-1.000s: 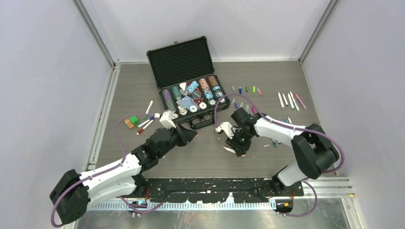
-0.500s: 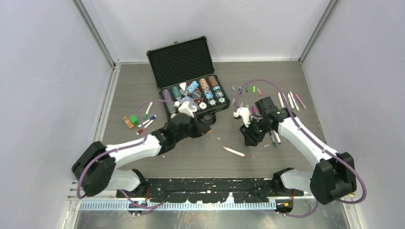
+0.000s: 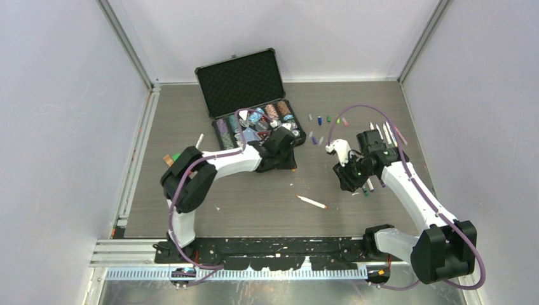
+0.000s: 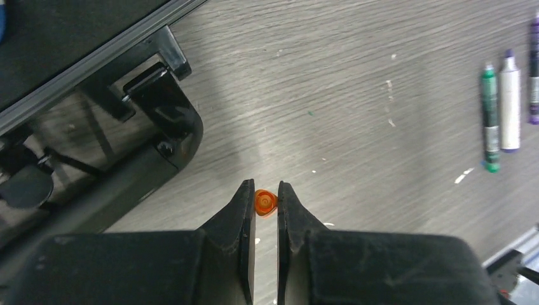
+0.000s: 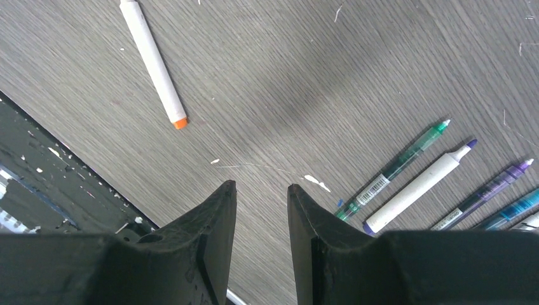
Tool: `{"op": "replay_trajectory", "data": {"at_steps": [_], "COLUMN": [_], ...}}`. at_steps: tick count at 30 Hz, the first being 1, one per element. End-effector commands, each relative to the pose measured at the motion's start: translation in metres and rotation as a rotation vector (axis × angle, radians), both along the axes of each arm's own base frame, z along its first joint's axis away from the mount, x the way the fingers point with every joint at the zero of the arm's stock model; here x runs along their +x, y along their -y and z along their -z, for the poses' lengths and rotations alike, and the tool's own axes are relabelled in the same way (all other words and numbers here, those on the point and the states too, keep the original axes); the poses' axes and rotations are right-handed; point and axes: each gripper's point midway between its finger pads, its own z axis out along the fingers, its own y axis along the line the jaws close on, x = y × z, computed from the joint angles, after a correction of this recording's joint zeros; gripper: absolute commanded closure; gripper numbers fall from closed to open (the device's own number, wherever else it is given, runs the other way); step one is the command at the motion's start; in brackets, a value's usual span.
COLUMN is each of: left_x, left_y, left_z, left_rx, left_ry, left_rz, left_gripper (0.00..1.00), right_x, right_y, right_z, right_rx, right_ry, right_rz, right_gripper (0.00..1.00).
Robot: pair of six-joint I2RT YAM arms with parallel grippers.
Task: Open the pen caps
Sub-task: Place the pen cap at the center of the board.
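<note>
My left gripper is to move outward next over bare table point(image 3: 309, 149) beside the case, then down toward the loose caps past the case's front corner.
My left gripper point(image 4: 266, 190) is shut on a small orange pen cap point(image 4: 266, 202), held just above the table by the front corner of the black case point(image 4: 95, 133). In the top view the left gripper point(image 3: 290, 162) is at the case's front right. My right gripper point(image 5: 260, 187) is open and empty over bare table; in the top view it point(image 3: 348, 179) hangs beside several pens. An uncapped white pen with an orange end point(image 3: 311, 202) lies alone on the table and also shows in the right wrist view point(image 5: 154, 63). A row of loose pen caps point(image 3: 328, 119) lies at the back.
The open case of poker chips point(image 3: 254, 124) stands at back centre. Several uncapped pens point(image 3: 384, 133) lie at back right. A green pen point(image 5: 394, 166), a white pen point(image 5: 416, 189) and a purple pen point(image 5: 483, 194) lie by my right gripper. One pen point(image 3: 198, 141) lies at the left.
My left arm has swung right and away, carrying the orange cap to the case's front corner. My right gripper has let go of the white pen and moved right.
</note>
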Motion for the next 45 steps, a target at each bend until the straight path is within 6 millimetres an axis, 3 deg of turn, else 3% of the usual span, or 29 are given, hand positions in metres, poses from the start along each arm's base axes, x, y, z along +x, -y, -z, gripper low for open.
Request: {"op": "replay_trajectory", "data": {"at_steps": [1,12,18,27,36,42,45], "left_x": [0.005,0.031,0.045,0.056,0.047,0.028,0.012], "left_y": [0.008,0.028,0.033,0.033,0.039,0.019,-0.002], "left_z": [0.005,0.02,0.025,0.011,-0.031,-0.07,-0.086], "left_rx": [0.072,0.124,0.165,0.194,0.123,0.058,0.037], "left_ry": [0.008,0.065,0.086,0.13,0.165,0.251,0.308], "left_rz": [0.046,0.019,0.01,0.011,0.073,0.103,0.122], "left_gripper": [0.96,0.91,0.82,0.61,0.61,0.61,0.61], "right_x": [0.003,0.001,0.0,-0.002,-0.002,-0.003,-0.003], "right_y": [0.003,0.002,0.002,0.001,0.001,0.0,0.0], "right_z": [-0.002,-0.002,-0.001,0.0,-0.001,-0.002,-0.002], "right_rx": [-0.009,0.003,0.009,0.015,0.019,0.025,0.025], "right_ry": [0.026,0.019,0.008,0.0,0.0,0.0,-0.003], "right_rz": [-0.003,-0.001,-0.005,-0.008,-0.008,-0.013,-0.015], "right_gripper": [0.59,0.59,0.59,0.59,0.59,0.59,0.59]}}
